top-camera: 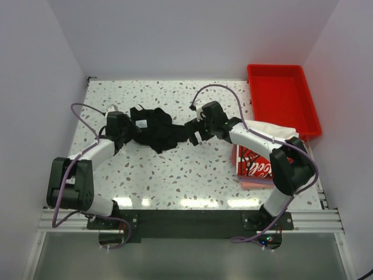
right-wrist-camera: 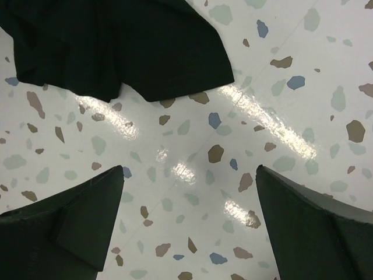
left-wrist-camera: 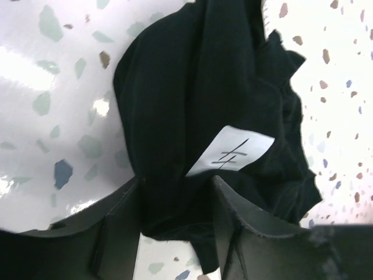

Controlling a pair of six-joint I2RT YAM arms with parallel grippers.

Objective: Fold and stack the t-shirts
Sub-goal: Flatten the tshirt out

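The black sleeve's hem [top-camera: 184,132] [right-wrist-camera: 201,83] is below and beyond the open fingers, so the robot's right gripper should next move down toward the left in the top view, onto that hem.
The black t-shirt [top-camera: 156,128] lies crumpled at the centre-left of the table. My left gripper [top-camera: 127,133] is at its left end, shut on a bunch of the cloth. In the left wrist view the black t-shirt [left-wrist-camera: 198,87], with its white label [left-wrist-camera: 231,151], fills the space inside the left gripper [left-wrist-camera: 175,204]. My right gripper [top-camera: 197,129] is open and empty just right of the shirt. In the right wrist view the right gripper [right-wrist-camera: 189,175] hangs over bare table and a black sleeve [right-wrist-camera: 116,46] lies beyond the fingertips. A folded white t-shirt with red print [top-camera: 256,160] lies at the right on a pinkish one [top-camera: 256,183].
A red plastic tray [top-camera: 282,99] stands at the back right corner, just behind the folded stack. White walls close in the table on the left, back and right. The speckled tabletop [top-camera: 175,175] shows bare in front of the black shirt.
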